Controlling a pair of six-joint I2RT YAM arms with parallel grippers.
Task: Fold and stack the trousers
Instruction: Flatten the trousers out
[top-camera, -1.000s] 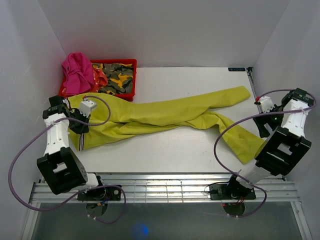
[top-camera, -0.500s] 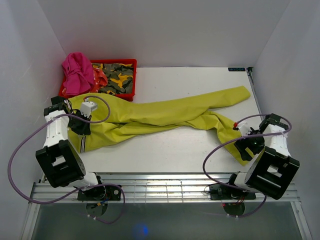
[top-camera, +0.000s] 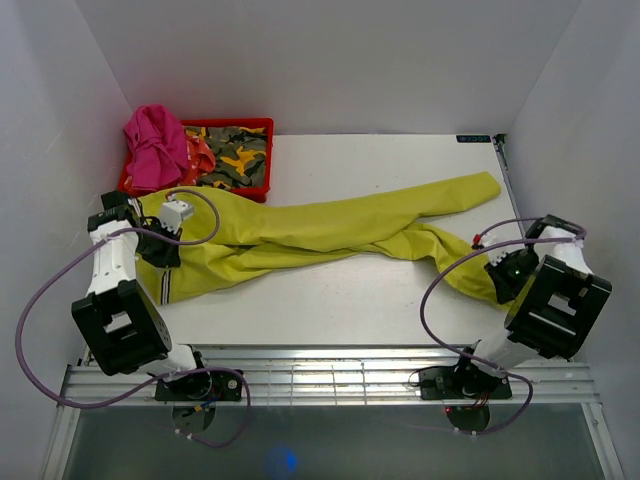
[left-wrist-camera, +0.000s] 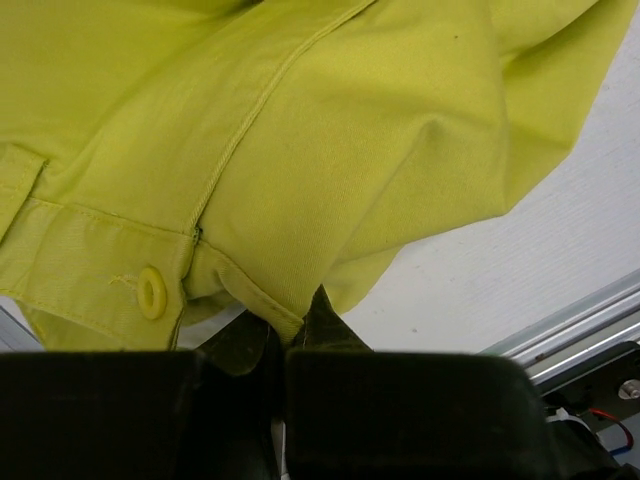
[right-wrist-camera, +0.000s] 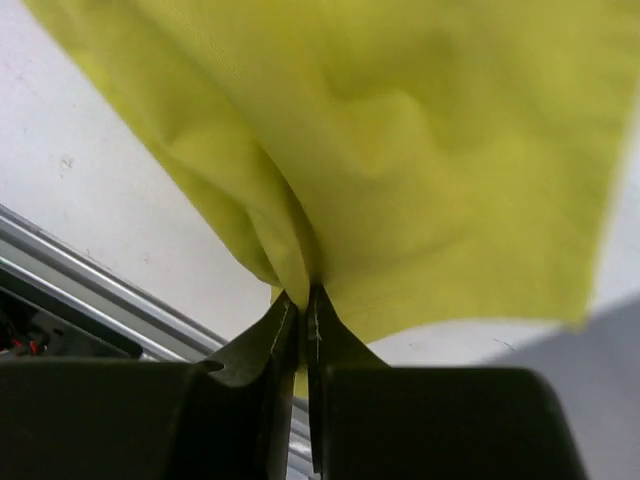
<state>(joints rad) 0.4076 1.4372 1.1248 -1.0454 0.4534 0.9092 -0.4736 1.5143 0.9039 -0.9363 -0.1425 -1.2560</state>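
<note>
I should next pull the waistband edge toward the side with my left gripper, away from my right gripper, because the near leg of the trousers is slack between my grippers.
The lime yellow-green trousers lie spread across the white table, waist at the left, legs running to the right. My left gripper is shut on the waistband corner, just right of a yellow button. My right gripper is shut on the hem end of the near leg, which is bunched up between its fingertips near the table's front right edge. The other leg reaches toward the far right.
A red bin at the back left holds camouflage cloth and a pink garment. A metal rail runs along the table's front edge. White walls close in on both sides.
The right arm came down from beside the table's right edge onto the near leg's end and shut on it, pulling the hem up slightly. The left gripper kept its hold.
</note>
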